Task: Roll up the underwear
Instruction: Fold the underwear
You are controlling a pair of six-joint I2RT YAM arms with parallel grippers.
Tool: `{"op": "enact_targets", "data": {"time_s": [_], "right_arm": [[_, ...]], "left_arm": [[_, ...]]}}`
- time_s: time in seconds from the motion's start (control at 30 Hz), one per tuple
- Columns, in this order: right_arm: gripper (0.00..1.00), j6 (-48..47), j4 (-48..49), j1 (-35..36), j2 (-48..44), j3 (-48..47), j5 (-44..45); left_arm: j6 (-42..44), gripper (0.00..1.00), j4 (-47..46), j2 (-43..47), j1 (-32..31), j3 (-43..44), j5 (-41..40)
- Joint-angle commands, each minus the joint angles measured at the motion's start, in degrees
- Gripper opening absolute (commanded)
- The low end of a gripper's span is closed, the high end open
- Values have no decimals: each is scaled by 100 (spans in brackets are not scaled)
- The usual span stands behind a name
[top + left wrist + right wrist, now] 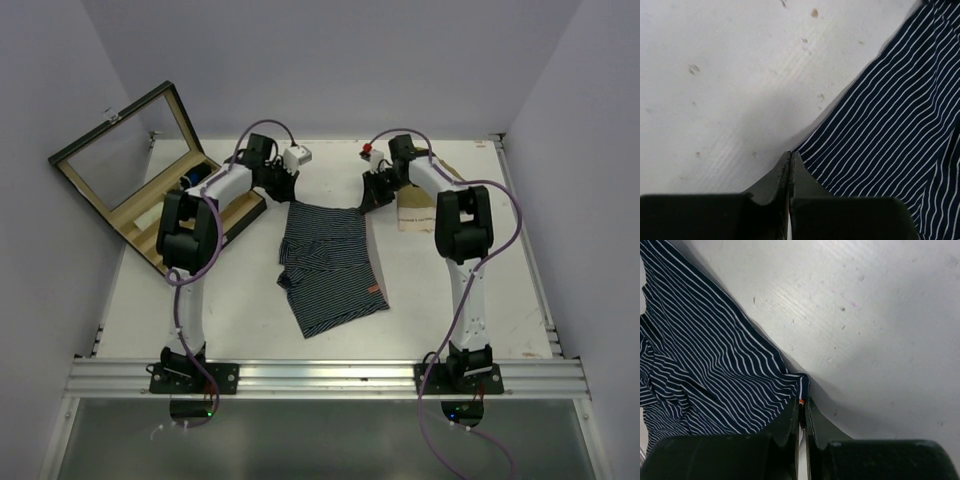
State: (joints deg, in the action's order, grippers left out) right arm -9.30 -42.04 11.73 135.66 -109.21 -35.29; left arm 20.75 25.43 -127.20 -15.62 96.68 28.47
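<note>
My right gripper should carry the underwear's pinched hem back over its unfolded near half, lying back from the gripper, and release it there.
The underwear (330,265), navy with thin white stripes, lies crumpled flat in the middle of the table. My left gripper (289,193) is at its far left corner. In the left wrist view its jaws (790,155) are pressed together. The underwear's corner (880,115) touches the right fingertip, and no cloth shows between the jaws. My right gripper (366,203) is at the far right corner. In the right wrist view it (803,402) is shut on the underwear's hem (715,350), with an orange stitch showing between the tips.
An open wooden box (150,215) with a glass lid stands at the far left, close to the left arm. A beige paper piece (418,213) lies under the right arm. The table's side rails run along both edges.
</note>
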Motion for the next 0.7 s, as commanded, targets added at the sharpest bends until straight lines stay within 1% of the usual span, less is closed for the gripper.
{"op": "enact_targets", "data": {"time_s": [0.0, 0.13, 0.27, 0.4, 0.53, 0.6, 0.67], "right_arm": [[0, -221, -23, -83, -4, -565, -101], [0, -318, -32, -162, -127, -909, -206], [0, -660, -120, -171, -425, -918, -566], [0, -1152, -295, -171, -986, -418, -1005], [0, -1880, -716, -162, -1461, 48, -1366], [0, -2092, -875, -153, -1629, 267, -1463], [0, -2453, -1156, -144, -1849, 400, -1603]], "left_arm": [[25, 0, -293, 99, 147, 763, -34], [227, 0, -337, 353, 173, 826, -43], [385, 0, -451, 792, 182, 388, 202], [657, 0, -469, 1486, 191, -219, 431], [834, 0, -530, 2154, 191, -1026, 764], [886, 0, -557, 2522, 191, -1248, 932], [1009, 0, -373, 2682, 191, -1450, 1186]]}}
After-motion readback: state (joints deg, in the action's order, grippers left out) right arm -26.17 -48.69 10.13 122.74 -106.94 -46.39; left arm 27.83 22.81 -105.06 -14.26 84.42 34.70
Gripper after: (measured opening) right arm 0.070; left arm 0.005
